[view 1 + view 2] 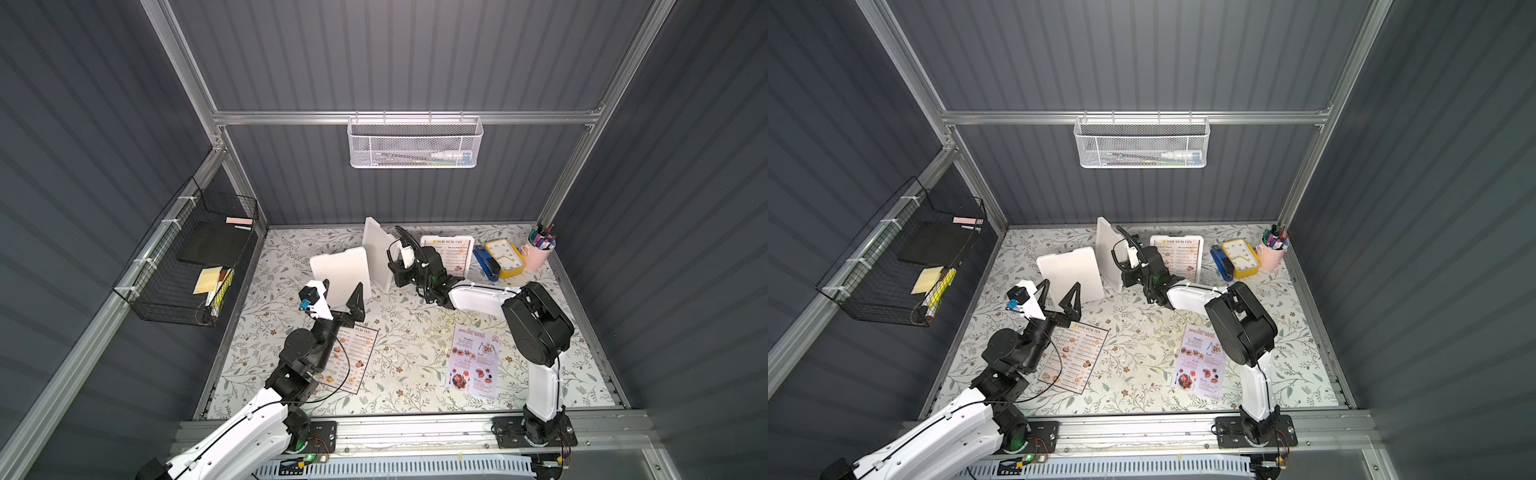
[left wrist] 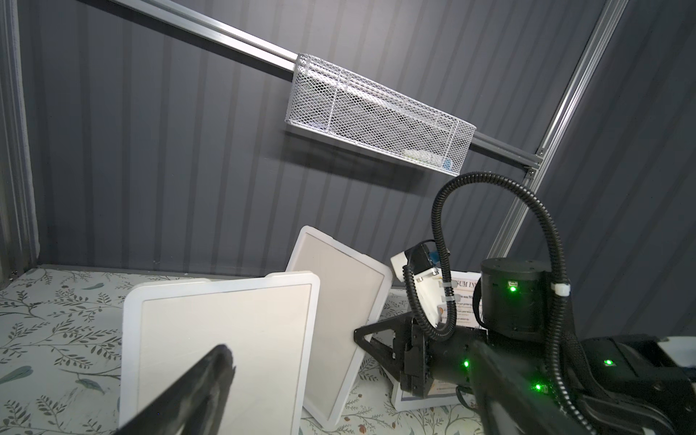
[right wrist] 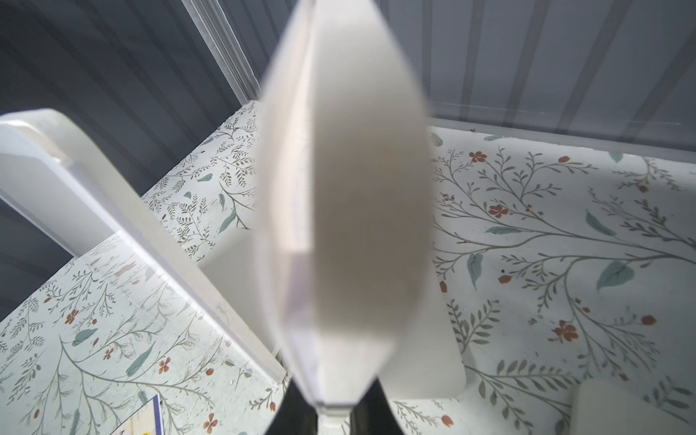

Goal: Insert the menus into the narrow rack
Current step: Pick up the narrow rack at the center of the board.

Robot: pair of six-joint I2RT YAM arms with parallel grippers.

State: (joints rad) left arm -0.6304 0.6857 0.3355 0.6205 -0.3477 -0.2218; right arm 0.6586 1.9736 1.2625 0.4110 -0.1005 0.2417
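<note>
My right gripper draws the blank middle holder back onto the clear patch of the tabletop next and releases it. Open floral tabletop lies back toward the base from the gripper.
Three white flat holders stand at the back of the floral table. The right one holds a "DIM SUM INN" menu. My right gripper is shut on the edge of the blank middle holder. My left gripper hangs open just in front of the blank left holder, with nothing between its fingers. A second "DIM SUM INN" menu lies flat, partly under my left arm. The lavender menu lies flat near my right arm.
A white mesh basket hangs on the back rail. A black wire basket hangs on the left wall. A blue stapler, a yellow clock and a pink cup of pens stand at the back right.
</note>
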